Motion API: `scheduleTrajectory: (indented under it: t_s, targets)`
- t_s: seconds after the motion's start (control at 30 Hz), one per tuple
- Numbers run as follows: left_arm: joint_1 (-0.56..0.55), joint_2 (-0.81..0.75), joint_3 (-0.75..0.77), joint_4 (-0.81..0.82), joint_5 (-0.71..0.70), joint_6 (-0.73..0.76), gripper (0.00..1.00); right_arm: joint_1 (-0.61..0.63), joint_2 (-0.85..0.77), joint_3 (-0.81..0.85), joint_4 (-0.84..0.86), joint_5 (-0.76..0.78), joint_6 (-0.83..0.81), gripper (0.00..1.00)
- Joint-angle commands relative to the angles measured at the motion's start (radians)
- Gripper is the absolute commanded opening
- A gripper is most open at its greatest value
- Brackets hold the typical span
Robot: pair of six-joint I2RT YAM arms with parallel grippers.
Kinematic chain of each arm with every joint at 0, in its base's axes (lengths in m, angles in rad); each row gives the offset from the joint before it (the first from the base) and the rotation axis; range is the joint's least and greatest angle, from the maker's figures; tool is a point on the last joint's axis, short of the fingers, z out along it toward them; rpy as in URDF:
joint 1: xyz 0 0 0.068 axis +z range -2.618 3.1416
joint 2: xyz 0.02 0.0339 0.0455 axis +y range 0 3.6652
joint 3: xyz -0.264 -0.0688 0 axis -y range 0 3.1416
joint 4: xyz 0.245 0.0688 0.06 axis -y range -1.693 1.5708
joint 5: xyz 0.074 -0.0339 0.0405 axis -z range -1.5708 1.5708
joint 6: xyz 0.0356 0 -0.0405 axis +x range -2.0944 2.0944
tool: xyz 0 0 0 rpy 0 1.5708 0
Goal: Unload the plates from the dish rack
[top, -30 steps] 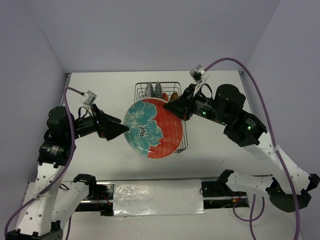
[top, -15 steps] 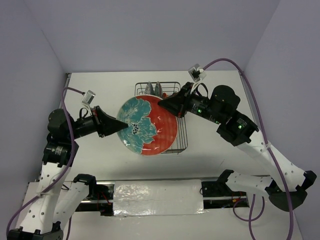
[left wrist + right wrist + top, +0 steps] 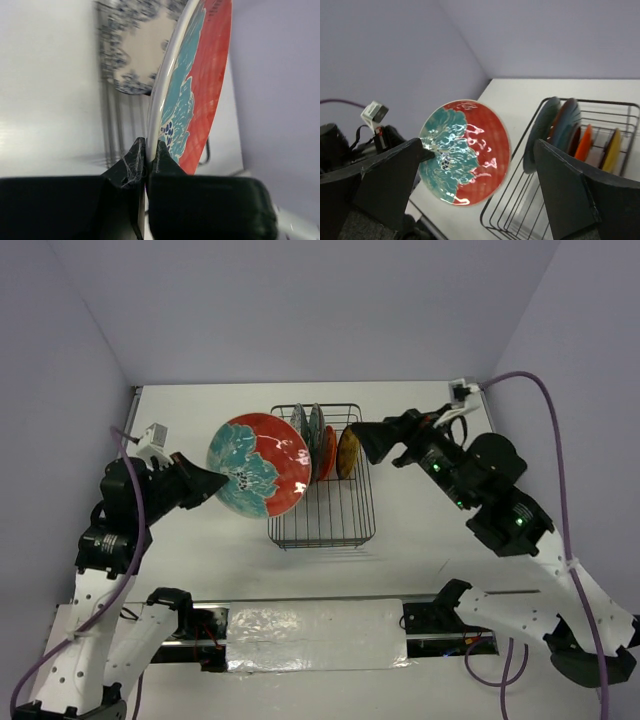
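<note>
My left gripper swings to its left in the top view next, lowers the plate onto the bare tabletop below it, beside the dish rack, and releases it.
The red-orange plate with the teal flower (image 3: 258,465) hangs tilted in the air, left of the dish rack (image 3: 330,532). My left gripper (image 3: 224,481) is shut on its left rim; in the left wrist view both fingers pinch the pale rim (image 3: 148,150) of this plate (image 3: 212,75). My right gripper (image 3: 363,443) stands open over the rack's right side, apart from the plate. In the right wrist view the plate (image 3: 470,160) shows between its spread fingers (image 3: 390,180). Several plates stand upright in the rack: white-blue (image 3: 135,55), dark teal (image 3: 542,130), orange (image 3: 585,142), yellow (image 3: 348,452).
The white table (image 3: 200,410) spreads around the rack, bounded by lilac walls at the back and sides. A foil-covered strip (image 3: 315,635) lies at the near edge between the arm bases. The rack's near half (image 3: 520,200) holds no plates.
My left gripper closed on the plate's rim. The right gripper let go and drew back to the right. The plate moved left, off the rack.
</note>
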Motion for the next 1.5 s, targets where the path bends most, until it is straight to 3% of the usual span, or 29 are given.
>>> scheduleTrajectory:
  t_s: [0.0,0.2,0.3,0.53,0.67,0.8,1.03,1.23,1.4,1.43,1.47]
  targets:
    - [0.005,-0.04,0.151,0.106,-0.227,-0.096,0.0,-0.005,-0.079,-0.018,-0.078,0.153,-0.02,1.0]
    - [0.007,0.047,0.27,-0.01,-0.572,-0.117,0.0,-0.007,-0.214,-0.076,-0.153,0.194,-0.063,1.0]
    - [0.025,0.136,0.297,-0.034,-0.645,-0.137,0.0,-0.008,-0.25,-0.09,-0.178,0.185,-0.074,1.0]
    - [0.24,0.405,0.243,0.178,-0.405,-0.181,0.0,-0.007,-0.31,-0.134,-0.227,0.065,-0.109,1.0]
    - [0.252,0.515,0.218,0.291,-0.479,-0.184,0.0,-0.005,-0.351,-0.163,-0.241,0.022,-0.135,1.0]
    - [0.291,0.629,0.159,0.44,-0.412,-0.209,0.0,-0.007,-0.372,-0.196,-0.242,-0.005,-0.144,1.0]
    - [0.298,0.739,0.062,0.485,-0.464,-0.257,0.0,-0.007,-0.382,-0.242,-0.262,-0.034,-0.175,1.0]
    - [0.301,0.816,0.025,0.442,-0.496,-0.272,0.28,-0.005,-0.337,-0.245,-0.273,-0.076,-0.206,1.0]
    - [0.304,0.844,-0.045,0.402,-0.545,-0.313,0.37,-0.007,-0.253,-0.226,-0.293,-0.053,-0.214,1.0]
    - [0.309,0.851,-0.061,0.387,-0.564,-0.322,0.48,-0.008,-0.235,-0.22,-0.298,-0.05,-0.21,1.0]
    - [0.321,0.859,-0.065,0.355,-0.562,-0.338,0.52,-0.007,-0.212,-0.213,-0.305,-0.045,-0.206,1.0]
